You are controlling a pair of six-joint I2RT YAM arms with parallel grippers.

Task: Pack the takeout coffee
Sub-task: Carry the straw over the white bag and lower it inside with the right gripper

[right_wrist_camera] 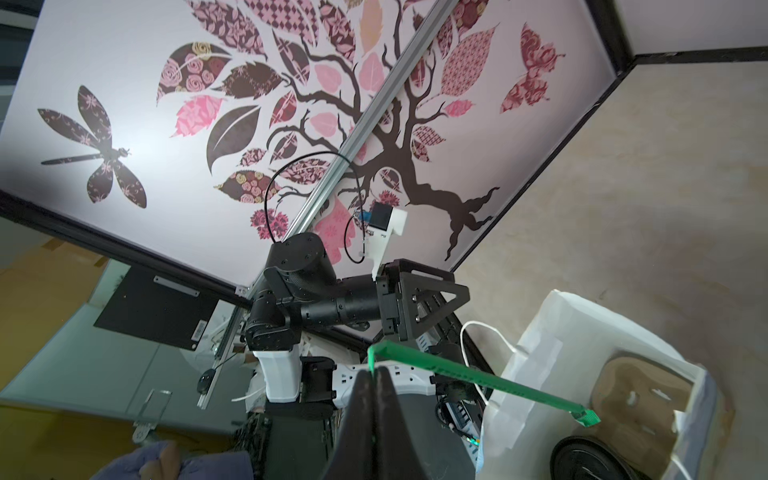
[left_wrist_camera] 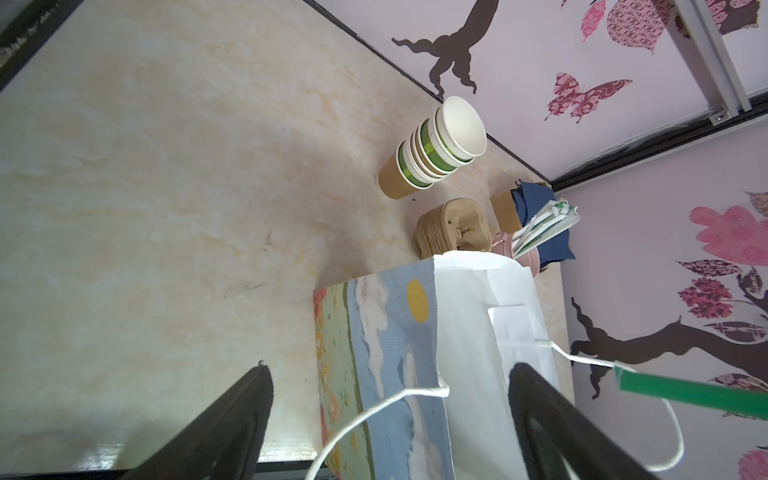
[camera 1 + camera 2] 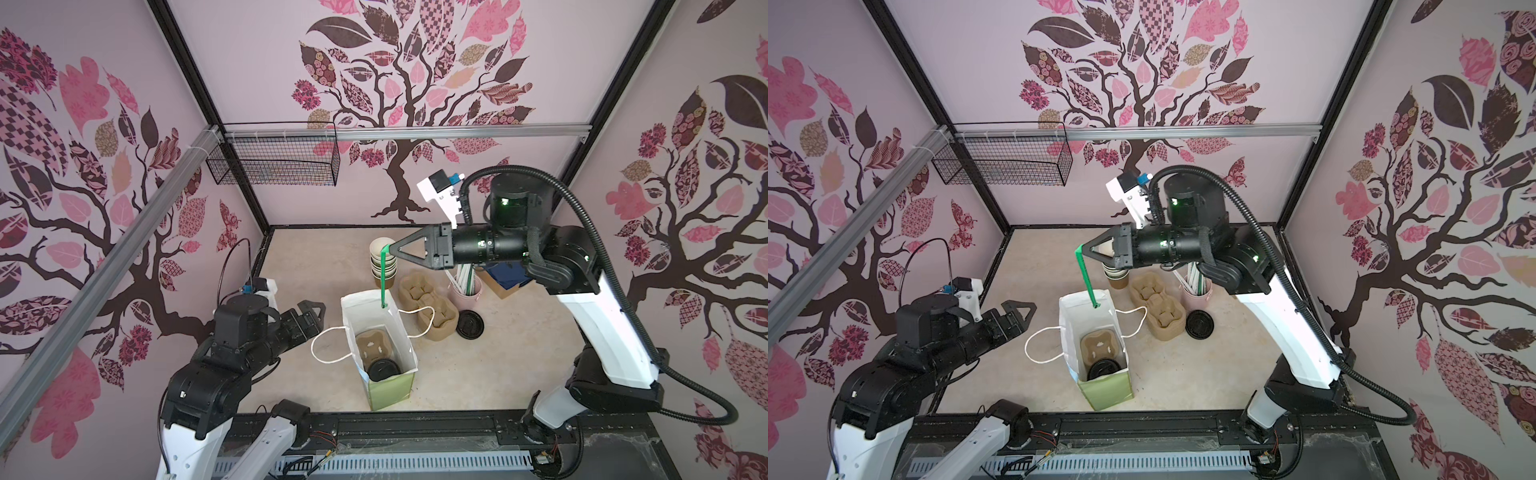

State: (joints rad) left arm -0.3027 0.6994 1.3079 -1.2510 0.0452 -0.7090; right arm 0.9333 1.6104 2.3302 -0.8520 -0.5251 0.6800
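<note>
The carrier's near slot is filled with coffee, so next my right gripper needs to go down to the bag's opening, above the carrier's empty far slot (image 3: 372,345) (image 1: 640,400), and let go of the stick's bent top.
A paper bag (image 3: 353,300) (image 3: 1070,316) stands open mid-table, with a pulp cup carrier (image 3: 371,344) (image 1: 631,395) inside it. The takeout coffee (image 3: 383,370) (image 3: 1103,369) (image 1: 582,461) sits in the carrier's near slot; only its black lid shows. My right gripper (image 3: 392,246) (image 3: 1086,250) (image 1: 376,374) hovers high above the bag's far side, shut on the bent top of a long green stick (image 3: 382,282) (image 1: 498,384). The stick's lower end hangs over the bag's far rim. My left gripper (image 3: 316,321) (image 2: 390,386) stands open left of the bag, apart from it.
Behind the bag stand a stack of lidless cups (image 3: 383,259) (image 2: 436,149), stacked pulp carriers (image 3: 430,309), a pink cup of wrapped straws (image 3: 465,286) and a box of blue napkins (image 3: 507,278). A loose black lid (image 3: 469,325) lies at the right. A wire basket (image 3: 274,163) hangs on the back wall.
</note>
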